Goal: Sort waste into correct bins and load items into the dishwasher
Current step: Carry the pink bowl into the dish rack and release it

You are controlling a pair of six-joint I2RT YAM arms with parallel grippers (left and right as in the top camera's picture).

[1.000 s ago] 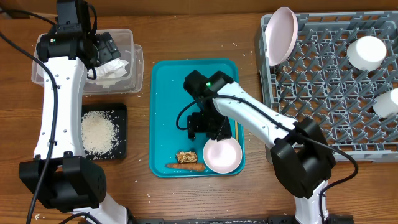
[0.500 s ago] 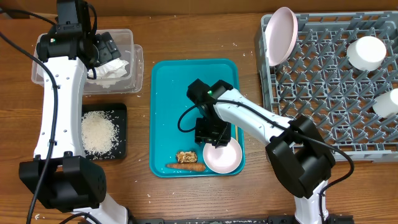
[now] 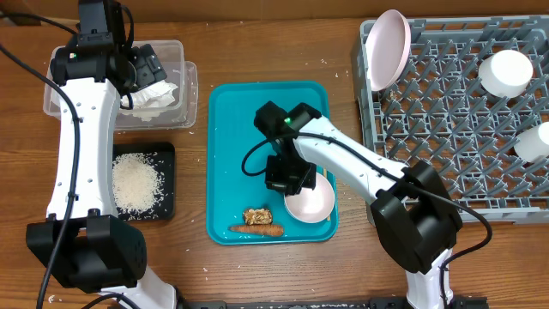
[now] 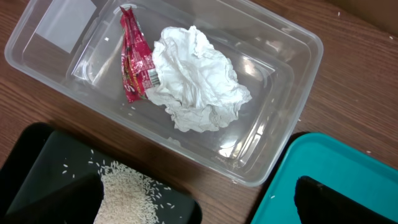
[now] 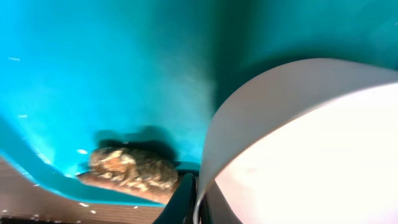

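My right gripper should lift outward, then lower the bowl (image 3: 312, 204) onto the free rack slots between plate and cup, which lie to its right in the overhead view.
A pink bowl (image 3: 312, 204) sits at the near right of the teal tray (image 3: 232, 129). My right gripper (image 3: 294, 187) is shut on its left rim. In the right wrist view the bowl (image 5: 298, 143) fills the right side, its thin rim pinched at my right gripper (image 5: 198, 202). A brown food scrap (image 3: 257, 216) and a carrot (image 3: 256, 229) lie at the tray's near edge, and the scrap (image 5: 134, 168) is just left of the rim. My left gripper (image 4: 199, 205) hangs open over the clear bin (image 3: 184, 94), holding nothing.
The clear bin (image 4: 292, 74) holds a white tissue (image 4: 196, 78) and a red wrapper (image 4: 134, 56). A black tray with rice (image 3: 137, 180) lies near it. At the right, the grey dish rack (image 3: 446, 120) holds a pink plate (image 3: 386, 47) and two white cups (image 3: 506, 70).
My right gripper came down to the bowl's left rim and shut on it. The bowl has shifted slightly toward the tray's middle. The left arm has not moved.
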